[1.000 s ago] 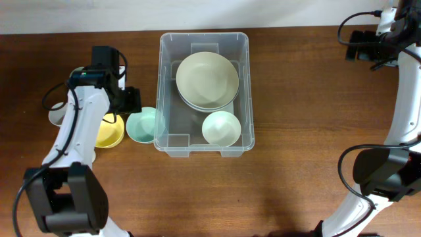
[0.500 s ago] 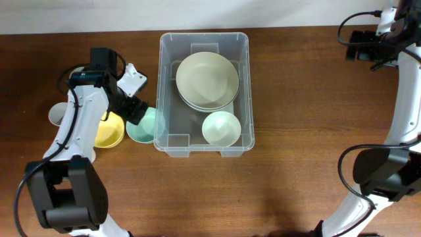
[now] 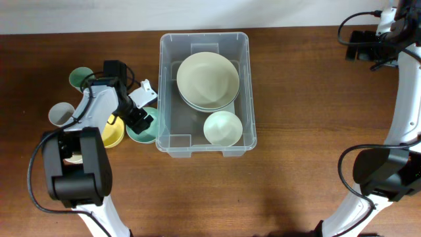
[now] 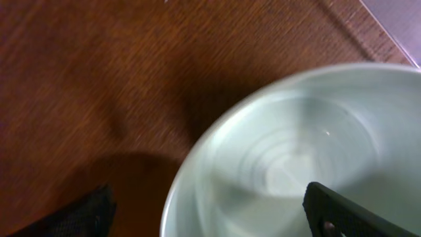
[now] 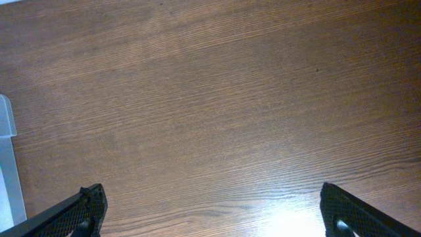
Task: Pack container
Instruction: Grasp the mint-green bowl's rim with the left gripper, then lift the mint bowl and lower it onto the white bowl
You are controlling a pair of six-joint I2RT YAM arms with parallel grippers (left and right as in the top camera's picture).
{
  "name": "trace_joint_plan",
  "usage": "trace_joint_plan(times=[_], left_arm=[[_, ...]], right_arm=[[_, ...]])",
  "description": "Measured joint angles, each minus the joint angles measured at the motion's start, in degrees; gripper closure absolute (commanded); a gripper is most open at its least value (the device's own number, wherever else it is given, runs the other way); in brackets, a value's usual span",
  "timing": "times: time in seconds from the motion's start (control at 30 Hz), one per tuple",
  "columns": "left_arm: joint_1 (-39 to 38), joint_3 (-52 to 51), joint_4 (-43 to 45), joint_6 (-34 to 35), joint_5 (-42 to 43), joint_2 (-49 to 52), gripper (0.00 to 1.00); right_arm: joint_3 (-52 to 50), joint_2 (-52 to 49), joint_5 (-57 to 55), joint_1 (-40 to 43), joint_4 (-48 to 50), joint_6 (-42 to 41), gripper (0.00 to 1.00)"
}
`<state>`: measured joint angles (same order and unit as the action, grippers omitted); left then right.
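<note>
My left gripper's fingers straddle the mint bowl's rim away from the container (image 3: 245,46), so it should stay low and close there next.
The clear plastic container (image 3: 245,46) stands mid-table and holds a large pale green bowl stack (image 3: 208,80) and a small pale green bowl (image 3: 222,128). A mint bowl (image 3: 146,133) sits on the table against the container's left wall. My left gripper (image 3: 140,120) is low over this bowl and open. In the left wrist view (image 4: 210,220) one finger (image 4: 95,212) is outside the rim and the other is inside the mint bowl (image 4: 296,158). My right gripper (image 3: 361,46) is open and empty at the far right, over bare table (image 5: 210,217).
A yellow bowl (image 3: 113,133) lies left of the mint bowl. A dark green cup (image 3: 80,78) and a grey cup (image 3: 60,113) stand further left. The container's corner shows at the left edge of the right wrist view (image 5: 5,164).
My left gripper has swung down and right over the mint bowl, its jaws now straddling the rim. The dark green cup has come into view. The right arm has not moved.
</note>
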<state>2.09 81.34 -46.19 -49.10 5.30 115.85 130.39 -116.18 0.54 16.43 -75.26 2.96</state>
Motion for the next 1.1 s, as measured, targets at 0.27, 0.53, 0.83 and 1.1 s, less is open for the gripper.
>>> trace_joint_plan(times=[0.27,0.53,0.83,1.1], left_arm=[[-0.02,-0.15,2.12,-0.81,1.38,0.9,0.63],[0.0,-0.13,1.9,-1.01,2.73,0.61,0.99],[0.24,0.35,6.29,0.98,2.45,0.61,0.99],[3.06,19.61,2.73,14.86,-9.09,1.51,0.99]], right_arm=[[0.0,0.0,0.0,0.0,0.02,0.02,0.01],[0.0,0.0,0.0,0.0,0.02,0.02,0.01],[0.0,0.0,0.0,0.0,0.02,0.02,0.01],[0.0,0.0,0.0,0.0,-0.04,0.0,0.01]])
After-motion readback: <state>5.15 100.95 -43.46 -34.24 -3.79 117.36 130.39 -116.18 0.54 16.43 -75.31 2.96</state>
